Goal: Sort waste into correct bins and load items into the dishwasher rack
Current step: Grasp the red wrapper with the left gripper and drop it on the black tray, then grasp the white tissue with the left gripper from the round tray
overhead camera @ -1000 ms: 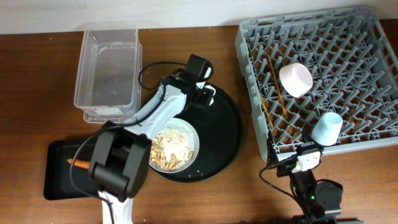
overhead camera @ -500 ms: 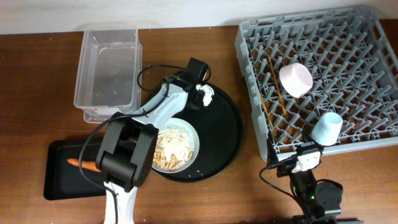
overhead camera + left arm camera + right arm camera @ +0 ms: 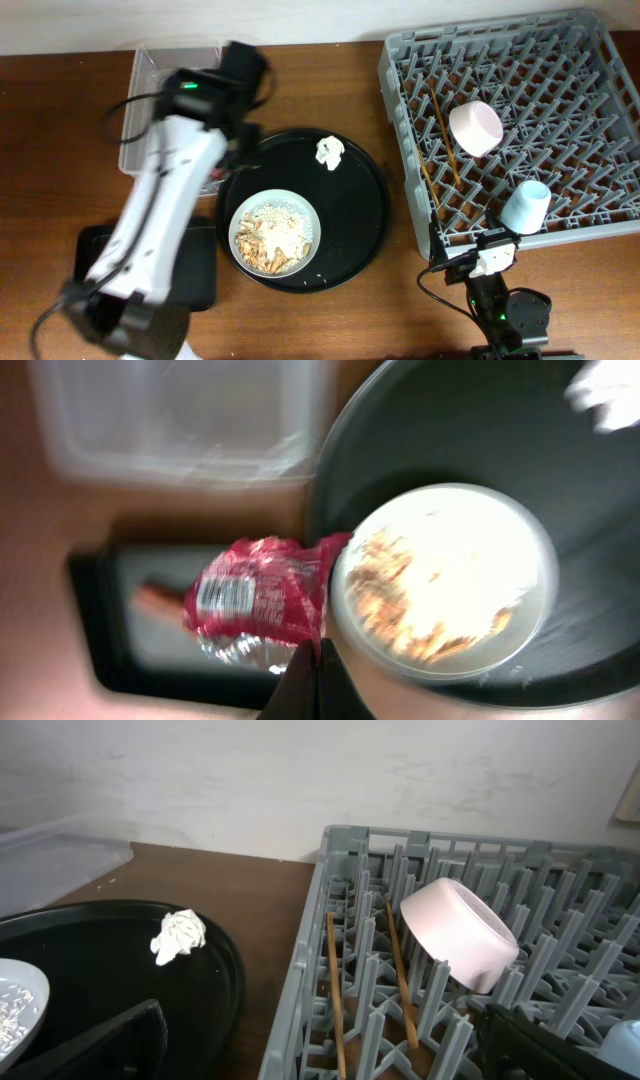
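Note:
The black tray is below my left gripper and to its left in the overhead view, so my left gripper will move over and down to let go of the wrapper (image 3: 262, 600) inside the tray.
My left gripper (image 3: 318, 652) is shut on the red snack wrapper (image 3: 262, 600), which hangs above the gap between the black rectangular tray (image 3: 110, 650) and the plate (image 3: 440, 575) of rice scraps. The carrot (image 3: 160, 600) lies in that tray. Overhead, the blurred left arm (image 3: 170, 190) crosses the clear tub (image 3: 140, 100). The white tissue (image 3: 329, 152) lies on the round tray (image 3: 365, 215) behind the plate (image 3: 275, 233). In the rack (image 3: 600, 60) sit the bowl (image 3: 474, 128), cup (image 3: 524, 207) and chopsticks (image 3: 445, 140). My right gripper (image 3: 320, 1050) is open at the rack's near left corner.
The clear tub (image 3: 180, 420) stands at the back left. The black rectangular tray (image 3: 90, 250) is at the front left, partly under the left arm. The large round tray fills the middle, close to the rack's left wall (image 3: 300, 970).
My left gripper shut on the wrapper at the back of the round tray, then rose and swung left toward the tub. The tissue stayed on the tray. The right arm has not moved.

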Robot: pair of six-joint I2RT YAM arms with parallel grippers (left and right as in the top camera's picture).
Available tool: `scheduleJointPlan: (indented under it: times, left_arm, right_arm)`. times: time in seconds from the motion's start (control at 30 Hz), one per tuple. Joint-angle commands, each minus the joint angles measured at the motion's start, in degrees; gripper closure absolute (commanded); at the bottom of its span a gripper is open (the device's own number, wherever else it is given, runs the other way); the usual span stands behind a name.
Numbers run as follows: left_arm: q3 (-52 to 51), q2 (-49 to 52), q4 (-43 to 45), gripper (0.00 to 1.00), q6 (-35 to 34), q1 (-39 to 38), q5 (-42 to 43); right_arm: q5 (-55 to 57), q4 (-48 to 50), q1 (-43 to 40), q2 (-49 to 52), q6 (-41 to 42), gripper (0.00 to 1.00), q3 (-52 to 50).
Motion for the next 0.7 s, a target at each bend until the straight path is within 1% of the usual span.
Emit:
scheduleJointPlan:
  times: [0.0,0.03,0.07,0.1,0.17,0.23,0.3,0.33,0.37,0.4,0.43,0.47,0.5,0.53,0.57,0.63,0.67]
  left_arm:
    - [-0.11,-4.13,-6.05,1.0,-3.39,5.49,-2.27]
    - [-0.96,-4.9,-6.71,1.0,-3.41,6.71,-3.89]
    - [-3.82,-6.38,-6.47,1.0,-3.41,9.75,-4.37]
    - [-5.64,-7.06,-6.14,1.0,-3.43,11.28,-3.52]
    - [-14.51,-9.51,-2.82,1.0,-3.39,16.46,0.28]
    - [-32.2,-13.62,7.85,1.0,-3.41,23.71,5.97]
    - [-40.19,-14.84,14.53,1.0,-3.41,28.39,8.74]
    - [-44.17,-14.82,19.17,1.0,-3.39,32.24,11.47]
    - [-45.83,-14.82,21.7,0.95,-3.37,34.07,13.42]
    - [-46.77,-14.82,23.91,0.85,-3.34,35.65,14.93]
    - [-46.8,-14.82,25.22,0.77,-3.19,36.65,15.52]
    - [-45.99,-15.06,26.75,0.66,-2.91,37.42,17.09]
    - [-44.15,-15.3,26.75,0.58,-2.43,37.35,20.2]
    - [-41.42,-16.04,26.75,0.43,0.22,36.11,25.16]
    - [-39.36,-17.03,26.82,0.4,0.33,33.86,26.97]
    - [-36.7,-18.86,29.2,0.4,1.44,25.4,27.19]
    - [-36.65,-19.12,31.87,0.41,2.86,20.37,26.51]
  right_arm:
    - [-0.5,-0.07,-0.42,-0.37,0.42,0.02,-0.42]
    - [-0.5,-0.07,-0.42,-0.37,0.42,0.02,-0.42]
    - [-0.5,-0.09,-0.42,-0.37,0.42,0.02,-0.42]
    - [-0.5,-0.07,-0.42,-0.37,0.42,0.02,-0.42]
    - [-0.5,-0.07,-0.42,-0.37,0.42,0.02,-0.42]
    - [-0.5,-0.07,-0.42,-0.37,0.42,0.02,-0.42]
    - [-0.5,-0.07,-0.42,-0.37,0.42,0.02,-0.42]
    - [-0.5,-0.07,-0.42,-0.37,0.42,0.02,-0.42]
    - [-0.5,-0.07,-0.42,-0.37,0.42,0.02,-0.42]
    - [-0.5,-0.07,-0.42,-0.37,0.42,0.02,-0.42]
    - [-0.5,-0.07,-0.42,-0.37,0.42,0.02,-0.42]
    - [-0.5,-0.07,-0.42,-0.37,0.42,0.02,-0.42]
    - [-0.52,-0.07,-0.42,-0.37,0.42,0.02,-0.42]
    - [-0.5,-0.07,-0.42,-0.37,0.42,0.02,-0.42]
    - [-0.5,-0.07,-0.42,-0.37,0.42,0.02,-0.42]
    - [-0.5,-0.07,-0.42,-0.37,0.42,0.02,-0.42]
    - [-0.5,-0.07,-0.42,-0.37,0.39,0.02,-0.42]
